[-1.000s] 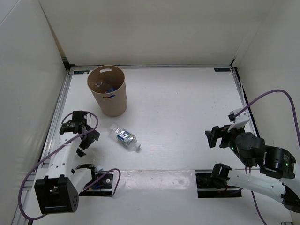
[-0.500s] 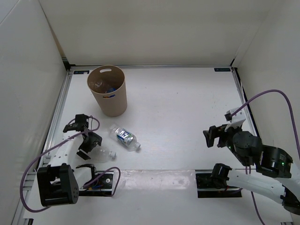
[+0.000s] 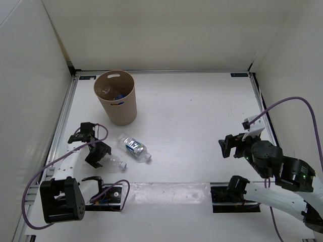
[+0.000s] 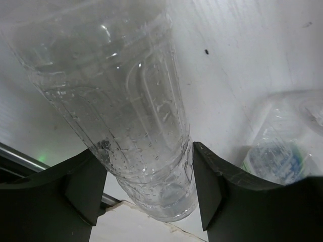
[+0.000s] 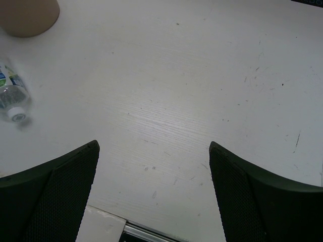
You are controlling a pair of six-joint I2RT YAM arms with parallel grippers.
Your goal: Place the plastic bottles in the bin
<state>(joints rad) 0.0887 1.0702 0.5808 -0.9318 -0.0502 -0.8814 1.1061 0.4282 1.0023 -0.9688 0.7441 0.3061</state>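
Next, my left gripper raises the bottle above the bin's rim and moves outward to release it, since the bin's opening (image 3: pixel 114 89) lies outward of my gripper and higher.
A clear plastic bottle (image 3: pixel 114 162) with a white cap and no label lies on the table at the near left. My left gripper (image 3: pixel 97 154) is shut on it. In the left wrist view both black fingers (image 4: pixel 81 184) press the sides of this bottle (image 4: pixel 131 116), with the gripper (image 4: pixel 146 151) around its body. A second bottle (image 3: pixel 135 147) with a blue label lies just to the right, also visible as a bottle (image 4: pixel 275 161) in the left wrist view and a bottle (image 5: pixel 11 96) in the right wrist view. The tan bin (image 3: pixel 123 108) stands upright behind them, with bottles inside. My right gripper (image 3: pixel 233 145) hangs open and empty at the right.
White walls enclose the table on the left, back and right. A metal rail (image 3: pixel 63 126) runs along the left edge. The bin's base (image 5: pixel 28 15) shows at the top left of the right wrist view, where the open right gripper (image 5: pixel 154 146) looks down on bare table.
My left gripper has moved down onto the unlabelled bottle and closed from wide open onto it. The right arm shifted only slightly.
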